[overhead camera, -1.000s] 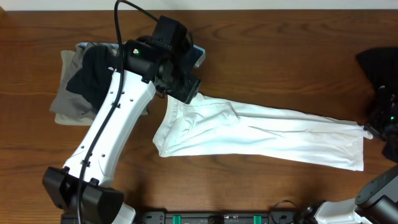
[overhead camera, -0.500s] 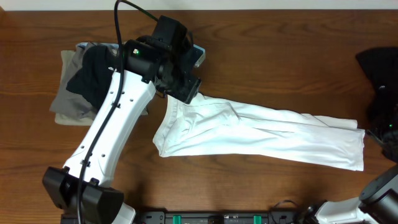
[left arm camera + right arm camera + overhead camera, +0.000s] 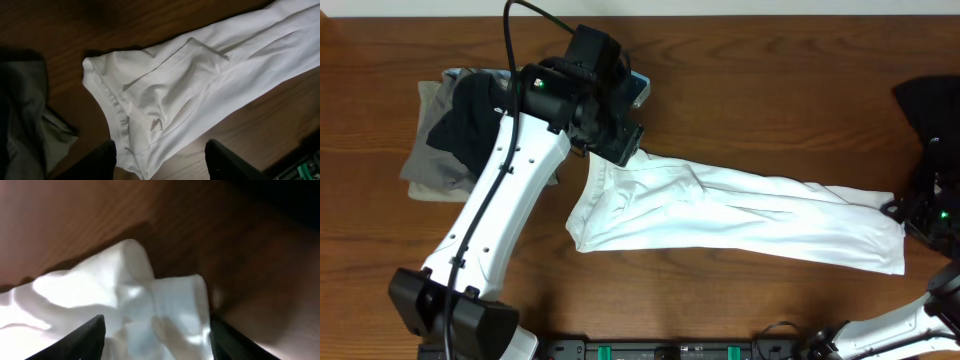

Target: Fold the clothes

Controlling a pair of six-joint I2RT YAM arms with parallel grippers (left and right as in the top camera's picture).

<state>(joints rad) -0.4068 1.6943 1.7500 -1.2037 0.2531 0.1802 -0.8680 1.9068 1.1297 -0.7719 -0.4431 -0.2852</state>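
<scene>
Next, my right gripper eases slightly left in the overhead view, farther over the bunched corner (image 3: 882, 201) (image 3: 161, 315), and closes, since the fabric lies between its open fingers.
The white T-shirt (image 3: 720, 215) of the clothes lies stretched in a long band from the table's middle to its right side. My left gripper (image 3: 620, 148) hovers over the band's left end, by the collar. In the left wrist view the left gripper (image 3: 161, 162) is open, with the ribbed collar edge (image 3: 117, 125) lying flat between its dark fingers. My right gripper (image 3: 918, 215) is at the band's right end. The right wrist view shows the right gripper (image 3: 157, 342) open, astride a bunched corner of white fabric (image 3: 130, 295) that neither finger pinches.
A pile of grey and black garments (image 3: 445, 140) sits at the back left, also seen in the left wrist view (image 3: 22, 115). A black garment (image 3: 928, 100) lies at the far right edge. A rail with green fittings (image 3: 670, 350) runs along the front edge.
The right gripper lost hold of the shirt's right tip, which dropped flat onto the table, and has since opened and come down over it again. The left arm has not moved.
</scene>
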